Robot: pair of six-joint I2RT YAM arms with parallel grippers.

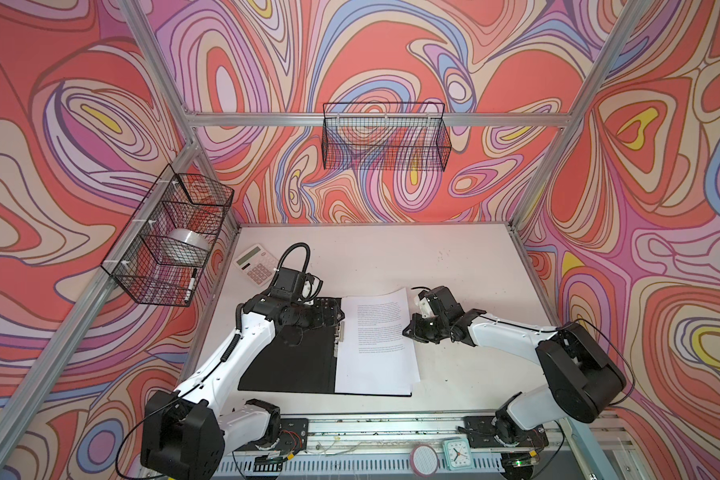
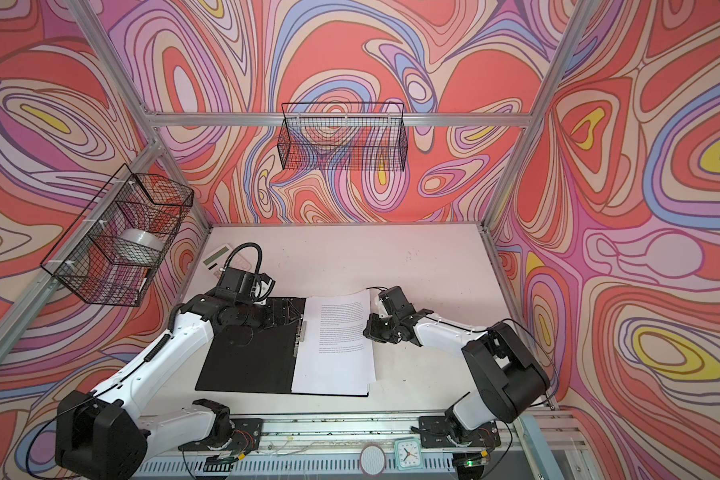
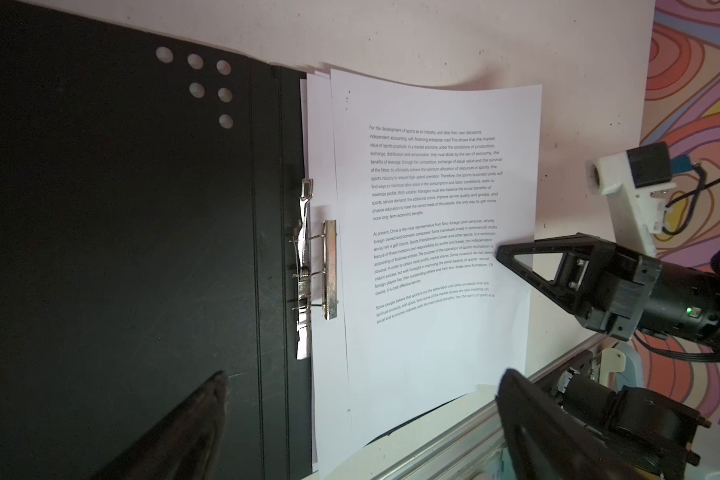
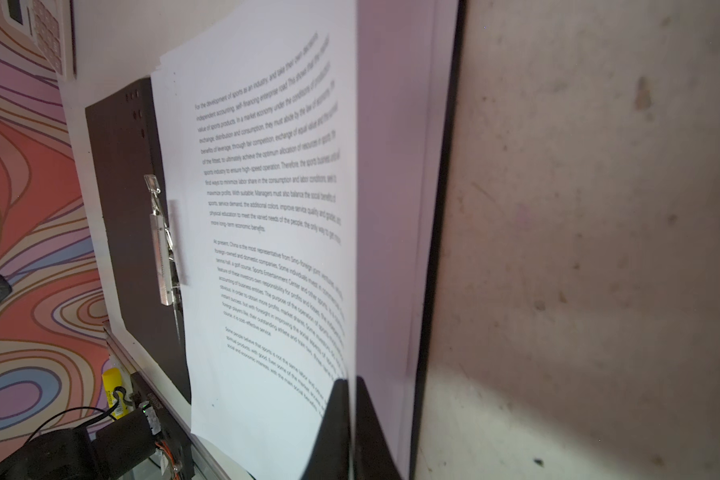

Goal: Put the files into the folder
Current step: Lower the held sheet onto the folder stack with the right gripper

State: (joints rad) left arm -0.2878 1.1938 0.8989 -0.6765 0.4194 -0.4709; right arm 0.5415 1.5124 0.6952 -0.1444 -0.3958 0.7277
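Observation:
The still-raised sheet needs to go down toward the spine clip, onto the pile's free edge [image 4: 413,344] below, and my right gripper needs to release it.
The folder [image 1: 292,365] [image 2: 246,361] lies open on the table, black inside up, with its metal spine clip [image 3: 308,266] in the middle. The files [image 1: 375,349] [image 2: 333,353], white printed sheets, are stacked on its right half. My right gripper [image 1: 408,330] [image 4: 352,380] is shut on the right edge of the top sheet [image 4: 246,145], which is raised a little off the pile. My left gripper [image 1: 333,316] [image 3: 362,374] hovers open over the far end of the spine, holding nothing.
A white-and-pink calculator [image 1: 255,264] lies at the table's far left corner. A wire basket [image 1: 171,237] hangs on the left wall and another [image 1: 385,137] on the back wall. A small clock [image 1: 457,454] stands on the front rail.

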